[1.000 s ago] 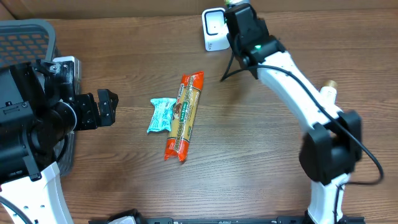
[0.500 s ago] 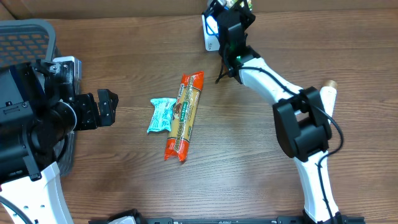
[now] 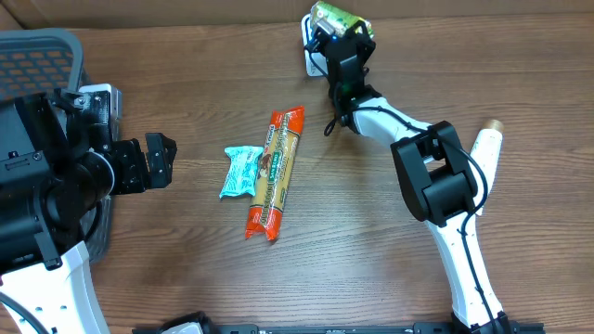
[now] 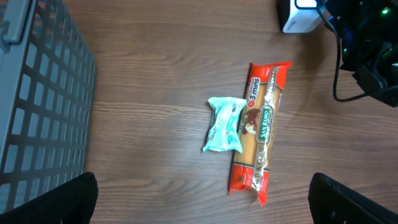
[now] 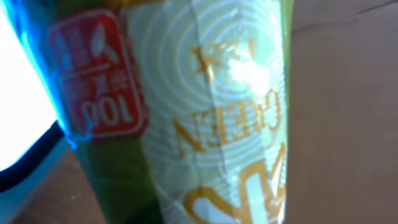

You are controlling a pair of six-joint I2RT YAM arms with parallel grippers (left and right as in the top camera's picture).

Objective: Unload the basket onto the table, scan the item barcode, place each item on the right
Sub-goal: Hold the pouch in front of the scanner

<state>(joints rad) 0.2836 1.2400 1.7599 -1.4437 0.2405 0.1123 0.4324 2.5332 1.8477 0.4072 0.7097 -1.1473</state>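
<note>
The right gripper moves back and to the right in the overhead view next, then down to release the packet on the tabletop, since the scanner's glow point(image 5: 15, 93) lights the packet.
My right gripper point(image 3: 340, 35) is shut on a green packet point(image 3: 334, 16) at the far edge of the table, just above the white scanner point(image 3: 313, 57). In the right wrist view the green packet point(image 5: 205, 112) with gold lettering and a red label fills the frame and hides the fingers. The scanner's bright glow point(image 5: 15, 93) shows at the left edge. My left gripper point(image 3: 158, 160) stands open at the left, with nothing between its fingers point(image 4: 53, 199).
An orange pasta packet point(image 3: 275, 173) and a teal packet point(image 3: 240, 172) lie side by side mid-table; both packets, pasta point(image 4: 261, 134) and teal point(image 4: 225, 123), also show in the left wrist view. A grey basket point(image 3: 42, 51) stands at the far left.
The right arm has folded in towards the scanner and the wrist has turned, bringing the green packet into view above the scanner. The left arm has not moved.
</note>
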